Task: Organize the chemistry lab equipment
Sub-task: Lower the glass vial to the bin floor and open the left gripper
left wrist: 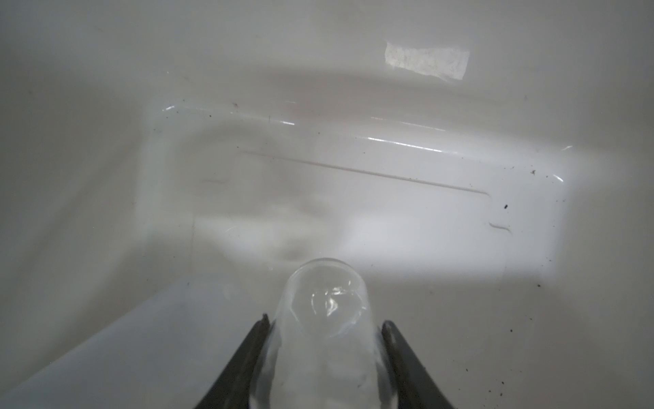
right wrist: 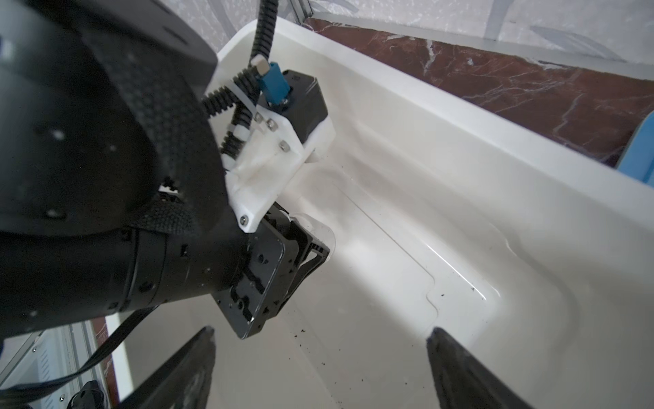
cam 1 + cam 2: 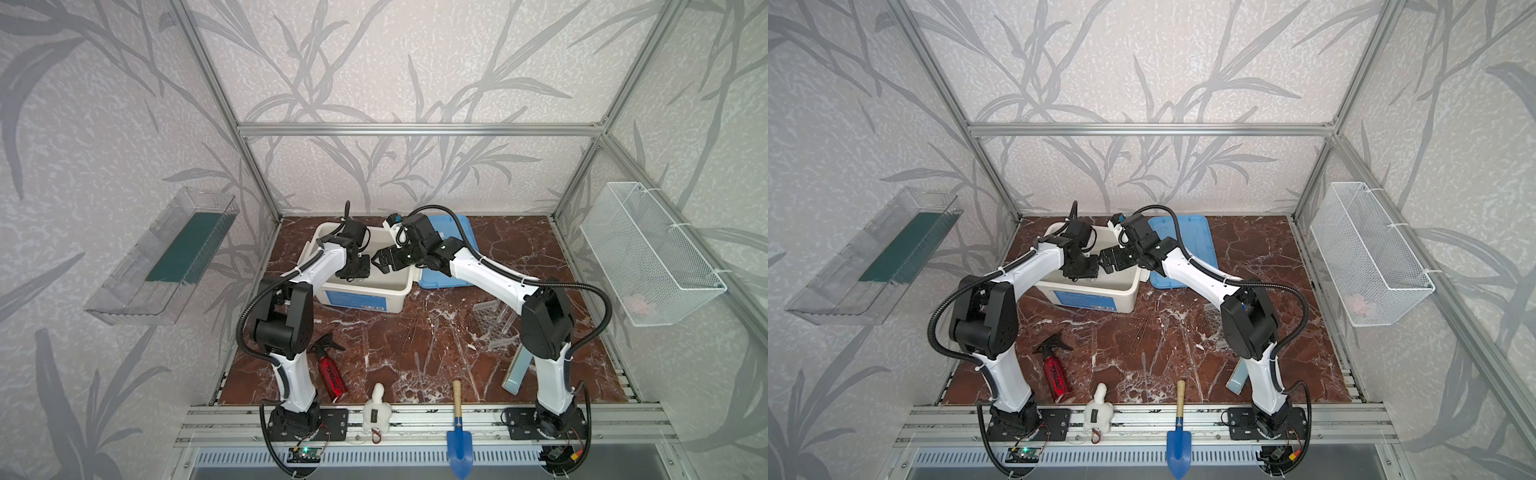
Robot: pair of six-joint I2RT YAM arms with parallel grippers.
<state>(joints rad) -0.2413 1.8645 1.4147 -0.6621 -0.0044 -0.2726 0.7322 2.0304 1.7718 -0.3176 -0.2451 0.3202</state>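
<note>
The round base of the clear beaker (image 1: 327,301) still hangs just above the bare bottom of the white bin, so my left gripper will lower toward that bottom next and release the beaker there.
My left gripper (image 1: 325,322) is shut on a clear beaker (image 1: 327,301), its round base pointing away from the camera. It hangs low inside the white bin (image 1: 389,219), just above the floor. In both top views this gripper (image 3: 355,266) (image 3: 1081,270) reaches down into the bin (image 3: 365,291). My right gripper (image 2: 322,333) stands open and holds nothing. It hovers over the bin's right half (image 3: 380,259), facing the left gripper. The clear perforated tube rack (image 3: 492,318) and thin rods (image 3: 413,332) lie on the marble table; my right arm partly hides the rack.
A blue lid (image 3: 461,266) lies right of the bin. Near the front edge are a red canister (image 3: 331,376), a white plush figure (image 3: 376,409), a blue trowel (image 3: 458,432) and a pale blue box (image 3: 517,370). A wire basket (image 3: 648,253) and a clear shelf (image 3: 166,257) hang on the side walls.
</note>
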